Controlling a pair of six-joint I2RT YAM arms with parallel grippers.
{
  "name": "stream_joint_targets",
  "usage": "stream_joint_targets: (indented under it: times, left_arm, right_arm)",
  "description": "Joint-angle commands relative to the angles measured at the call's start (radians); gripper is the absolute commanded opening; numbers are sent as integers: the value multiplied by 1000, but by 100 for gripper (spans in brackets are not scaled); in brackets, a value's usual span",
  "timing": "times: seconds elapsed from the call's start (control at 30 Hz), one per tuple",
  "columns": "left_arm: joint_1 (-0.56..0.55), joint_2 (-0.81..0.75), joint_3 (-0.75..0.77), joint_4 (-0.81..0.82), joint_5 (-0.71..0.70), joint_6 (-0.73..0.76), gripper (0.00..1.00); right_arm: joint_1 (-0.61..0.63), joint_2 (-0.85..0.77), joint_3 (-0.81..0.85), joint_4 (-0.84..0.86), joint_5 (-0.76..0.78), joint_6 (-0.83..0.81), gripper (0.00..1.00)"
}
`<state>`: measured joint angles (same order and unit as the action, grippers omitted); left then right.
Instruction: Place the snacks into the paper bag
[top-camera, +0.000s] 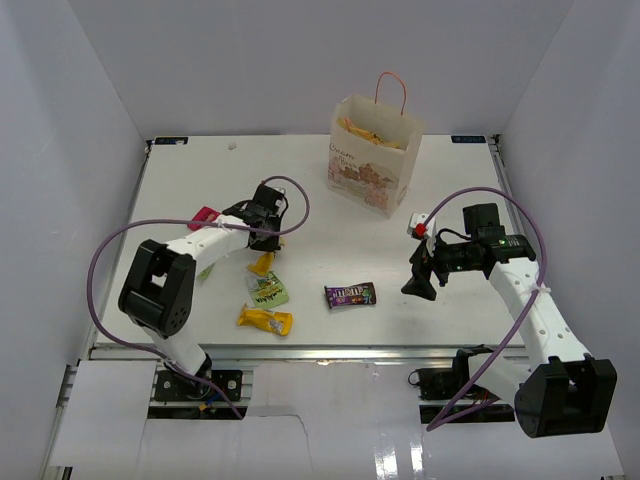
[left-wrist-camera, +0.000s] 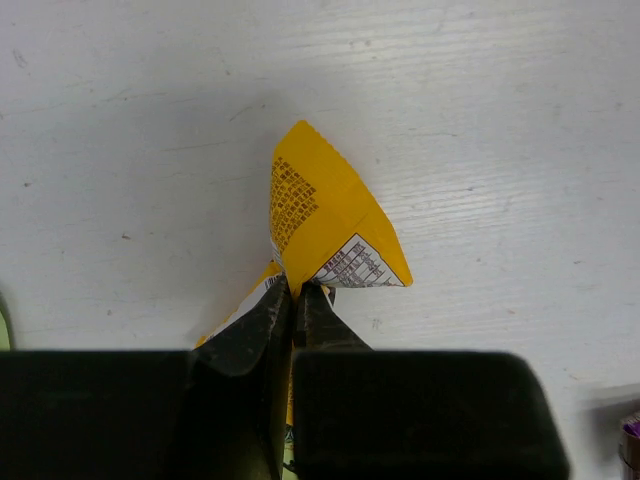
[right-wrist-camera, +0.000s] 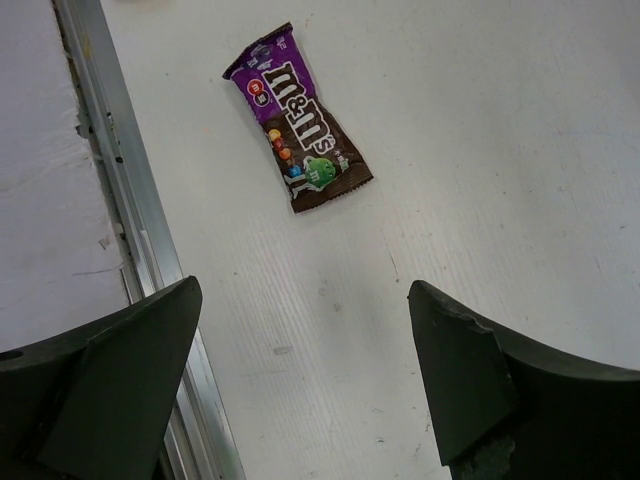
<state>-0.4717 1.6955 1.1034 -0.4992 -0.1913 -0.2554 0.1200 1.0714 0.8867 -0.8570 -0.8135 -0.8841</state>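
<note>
I should lift the yellow bar outward with my left gripper, then release it over the paper bag's opening (top-camera: 383, 122), because the paper bag stands tall outward of my left gripper.
My left gripper (top-camera: 266, 244) is shut on a yellow wrapped bar (left-wrist-camera: 325, 220), pinching its crumpled end just above the table; the bar shows below the gripper in the top view (top-camera: 262, 264). The dark purple candy bar (top-camera: 350, 295) lies flat mid-table, also in the right wrist view (right-wrist-camera: 298, 125). My right gripper (top-camera: 418, 285) is open and empty, hovering right of it. The cream paper bag (top-camera: 371, 160) stands upright at the back with a crisp bag inside. A green packet (top-camera: 268, 291), another yellow bar (top-camera: 265, 320) and a red-pink packet (top-camera: 204, 215) lie on the left.
The table's metal front rail (right-wrist-camera: 120, 190) runs close to my right gripper's left finger. White walls enclose the table on three sides. The left arm's purple cable (top-camera: 295, 200) loops over the table behind its wrist.
</note>
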Motion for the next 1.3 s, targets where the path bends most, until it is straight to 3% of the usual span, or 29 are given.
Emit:
stream_joint_targets:
  times: [0.0,0.23,0.47,0.67,0.93,1.03,1.27]
  left_arm:
    - [-4,-80,26,36,72,7,9]
    - [-10,-240,151,131,277,2,0]
    - [-24,-277,380,393,444,-39,0]
    - [-27,-79,633,689,474,-177,0]
    - [-73,450,1258,735,442,-297,0]
    - [-79,527,1293,755,412,-326,0]
    - [-90,532,1202,763,381,-329,1]
  right_arm:
    - [3,-8,1,21,-23,7,90]
    - [1,-18,-11,22,-10,7,89]
    - [1,-14,-29,29,-7,7,89]
    - [1,-10,-40,41,-19,23,89]
    - [1,-31,-61,72,-32,69,89]
    - [3,-50,-78,81,-26,77,89]
    - [3,-77,-123,96,-6,80,89]
